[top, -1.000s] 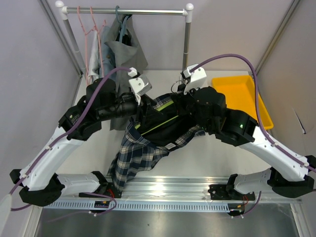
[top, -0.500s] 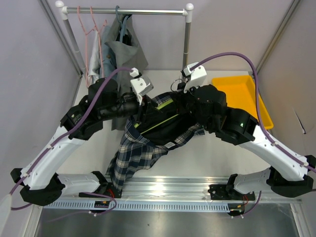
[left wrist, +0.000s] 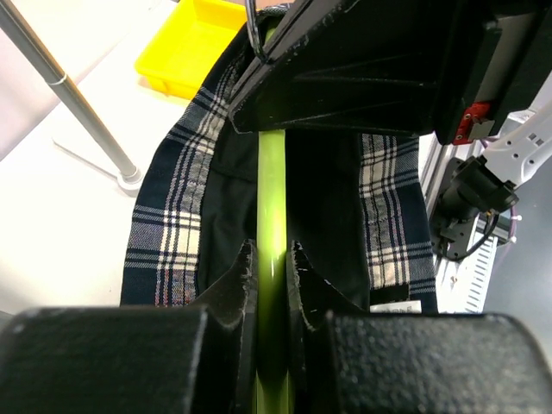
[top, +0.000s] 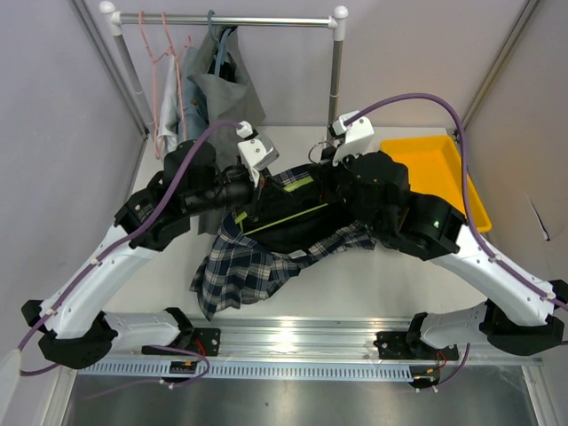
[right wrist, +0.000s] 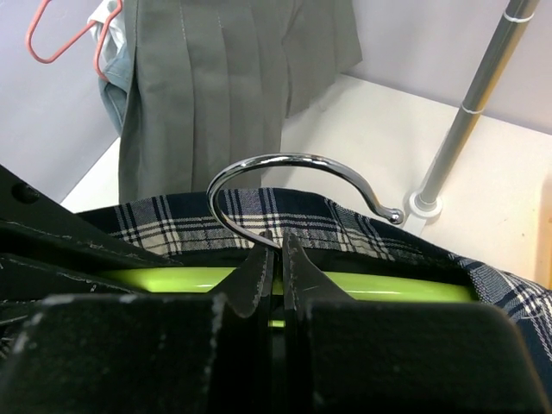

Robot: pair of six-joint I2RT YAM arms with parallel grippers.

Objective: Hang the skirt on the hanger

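Observation:
The rack's bare bar (top: 282, 21) beside the grey skirt has room, so my left gripper should next move up and outward, set the hanger's hook over it and release.
A navy and white plaid skirt (top: 253, 266) with a black lining hangs over a lime-green hanger (top: 284, 211) held between both arms above the table. My left gripper (left wrist: 272, 259) is shut on the green hanger bar (left wrist: 271, 198). My right gripper (right wrist: 278, 246) is shut on the base of the hanger's chrome hook (right wrist: 293, 164), with the green bar (right wrist: 379, 286) running across behind the fingers. The bar lies inside the skirt's open waist, against the black lining. The skirt's lower part rests on the table at the front left.
A garment rack (top: 226, 19) stands at the back with a grey skirt (top: 222, 84) and pink hangers (top: 164, 71) on it. Its right pole (top: 335, 75) is close behind the grippers. A yellow bin (top: 444, 173) sits at the right.
My left gripper has closed on the hanger bar, and my right gripper has stayed still. The hanging skirt has swung left and spread more across the table.

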